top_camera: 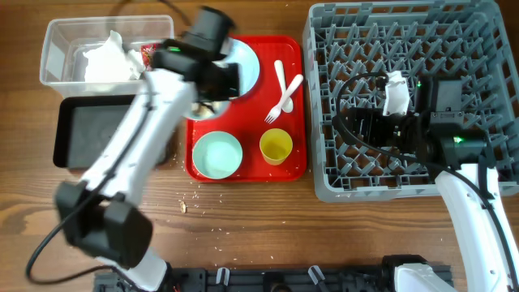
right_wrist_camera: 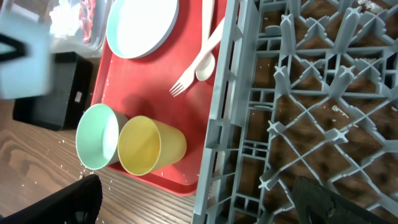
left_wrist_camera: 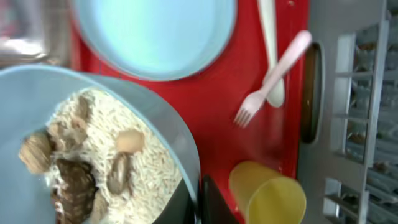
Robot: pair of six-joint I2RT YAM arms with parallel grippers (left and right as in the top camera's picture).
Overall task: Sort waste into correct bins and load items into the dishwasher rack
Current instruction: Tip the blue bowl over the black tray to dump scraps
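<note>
My left gripper should next empty the bowl over the black tray, then return, lower and release it by the fork, as the red tray is below.
My left gripper is shut on the rim of a mint bowl that holds rice and brownish food scraps. In the overhead view this gripper holds the bowl over the left part of the red serving tray. On that tray are the pale blue plate, a white fork and spoon, a second mint bowl and the yellow cup. My right gripper hangs open and empty over the grey dishwasher rack, as the right wrist view also shows.
The clear tub at the back left holds the white napkin and the red wrapper. The black tray lies in front of it. Crumbs dot the table in front of the red tray.
</note>
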